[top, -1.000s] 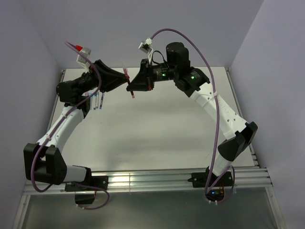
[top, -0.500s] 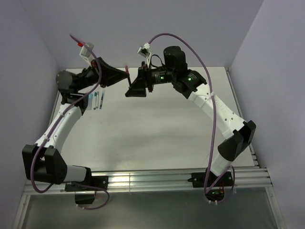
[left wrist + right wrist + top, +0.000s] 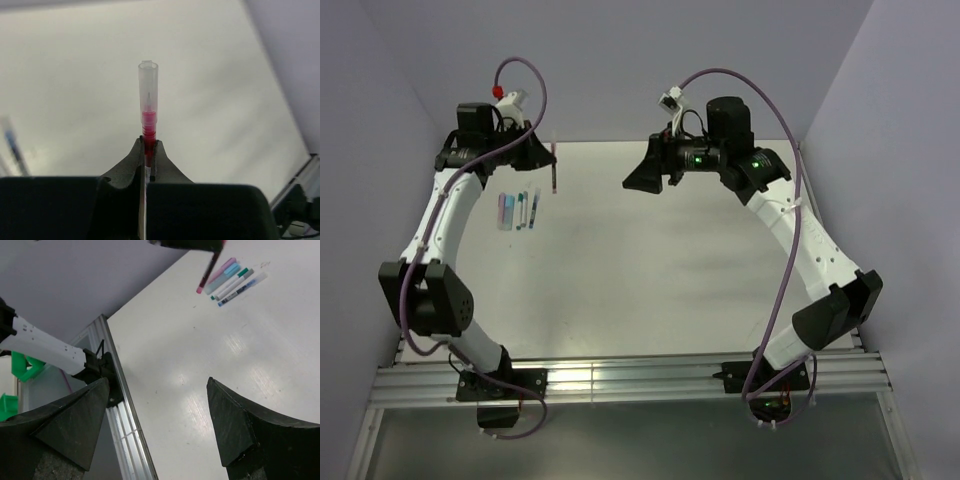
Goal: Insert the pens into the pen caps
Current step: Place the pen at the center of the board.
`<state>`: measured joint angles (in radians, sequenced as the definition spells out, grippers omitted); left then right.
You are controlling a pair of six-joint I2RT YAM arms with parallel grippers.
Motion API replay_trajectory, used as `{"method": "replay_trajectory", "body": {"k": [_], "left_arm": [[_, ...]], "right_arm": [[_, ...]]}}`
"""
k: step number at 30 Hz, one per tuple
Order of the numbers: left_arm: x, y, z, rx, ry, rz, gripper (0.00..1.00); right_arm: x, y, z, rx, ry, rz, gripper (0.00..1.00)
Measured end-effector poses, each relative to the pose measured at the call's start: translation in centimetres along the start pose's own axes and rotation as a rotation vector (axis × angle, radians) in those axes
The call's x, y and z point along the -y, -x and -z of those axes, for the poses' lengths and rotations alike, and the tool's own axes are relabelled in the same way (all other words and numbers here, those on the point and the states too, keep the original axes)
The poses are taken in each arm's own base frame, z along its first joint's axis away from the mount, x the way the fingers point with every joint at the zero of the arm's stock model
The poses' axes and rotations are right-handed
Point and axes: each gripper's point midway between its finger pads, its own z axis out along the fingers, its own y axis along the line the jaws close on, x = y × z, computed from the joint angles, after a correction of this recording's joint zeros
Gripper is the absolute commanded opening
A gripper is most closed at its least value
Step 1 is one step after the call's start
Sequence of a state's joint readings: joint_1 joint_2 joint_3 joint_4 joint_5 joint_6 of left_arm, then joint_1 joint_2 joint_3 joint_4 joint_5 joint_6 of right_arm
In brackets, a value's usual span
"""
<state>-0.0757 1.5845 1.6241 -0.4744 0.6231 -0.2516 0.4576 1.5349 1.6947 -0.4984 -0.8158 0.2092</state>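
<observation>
The red pen's tip is inside its cap, so my left gripper should lower that pen to the table, beside the dark blue pen at the end of the row.
My left gripper (image 3: 148, 143) is shut on a red pen (image 3: 148, 125), whose tip sits inside a pale translucent pen cap (image 3: 148, 82). From the top view the left gripper (image 3: 542, 152) hangs over the table's far left with the red pen's capped tip pointing to the back. Below it, several pens (image 3: 518, 211) lie side by side on the table, with pink, light blue, teal and dark blue parts (image 3: 233, 279). My right gripper (image 3: 638, 178) is open and empty (image 3: 157, 385), well to the right of the red pen (image 3: 209, 271).
The white table (image 3: 650, 270) has an aluminium rail along its near edge (image 3: 620, 378) and left side (image 3: 122, 405). Purple-grey walls close the back and both sides. Cables loop above both wrists.
The right gripper opened, let go of the uncapped end and drew away to the right. The left arm swung left and back with the red pen, which now hangs above the row of pens.
</observation>
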Motion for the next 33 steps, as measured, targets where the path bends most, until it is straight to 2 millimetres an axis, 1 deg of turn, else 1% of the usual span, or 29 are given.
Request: {"method": "replay_trajectory", "body": {"k": [2, 5, 6, 7, 11, 18, 22, 26, 33], "left_arm": [[-4.1, -3.0, -1.2, -0.101, 0.119, 0.057, 0.00], [-9.3, -7.1, -2.6, -0.235, 0.275, 0.112, 0.00], [-11.5, -9.0, -3.2, -0.298, 0.343, 0.130, 0.00], [-12.6, -10.3, -3.4, -0.336, 0.376, 0.139, 0.00], [-15.6, -13.0, -4.2, -0.418, 0.460, 0.142, 0.00], [-19.8, -15.5, -6.2, -0.504, 0.546, 0.126, 0.00], [-21.0, -17.0, -6.5, -0.548, 0.573, 0.122, 0.00], [-21.8, -17.1, -7.2, -0.557, 0.579, 0.117, 0.01], [-23.2, -17.0, -8.4, -0.562, 0.589, 0.094, 0.04]], "right_arm": [[-0.1, 0.0, 0.3, 0.000, -0.007, 0.010, 0.87], [-0.1, -0.1, 0.5, -0.004, -0.013, 0.019, 0.87], [-0.1, -0.3, 0.5, -0.009, -0.017, 0.016, 0.87], [0.0, -0.4, 0.5, -0.012, -0.020, 0.017, 0.87], [0.4, -1.0, 0.4, -0.027, -0.030, 0.013, 0.87], [0.7, -1.8, 0.3, -0.048, -0.036, -0.003, 0.87], [0.9, -2.1, 0.2, -0.056, -0.038, -0.010, 0.87], [1.1, -2.3, 0.1, -0.064, -0.039, -0.018, 0.87], [1.6, -2.8, -0.3, -0.080, -0.043, -0.035, 0.88]]}}
